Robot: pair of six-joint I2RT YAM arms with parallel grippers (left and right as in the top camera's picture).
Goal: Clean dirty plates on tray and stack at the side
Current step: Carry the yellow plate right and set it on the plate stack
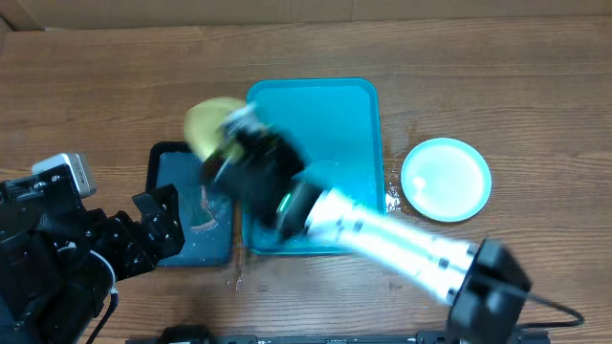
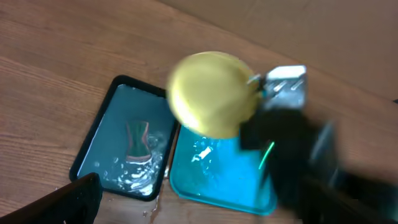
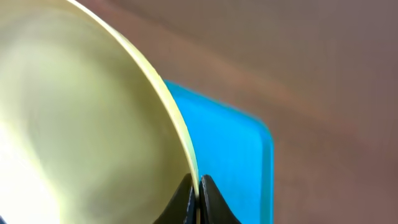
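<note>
I need to bring the plate in my right gripper to the right in the overhead view next, then lower it onto the light blue plate and release it, because that one is uncovered.
My right gripper is shut on the rim of a yellow-green plate and holds it tilted in the air, over the gap between the black tray and the turquoise tray. The right wrist view shows both fingers pinching the plate's edge. The left wrist view shows the same plate above the turquoise tray. A light blue plate lies on the table right of the tray. My left gripper hangs at the black tray's left edge; only one finger shows. The third plate is out of view.
A small black tray holding water and a reddish-brown object lies left of the turquoise tray. Water drops lie on the table by the trays. The right arm crosses the turquoise tray's front right corner.
</note>
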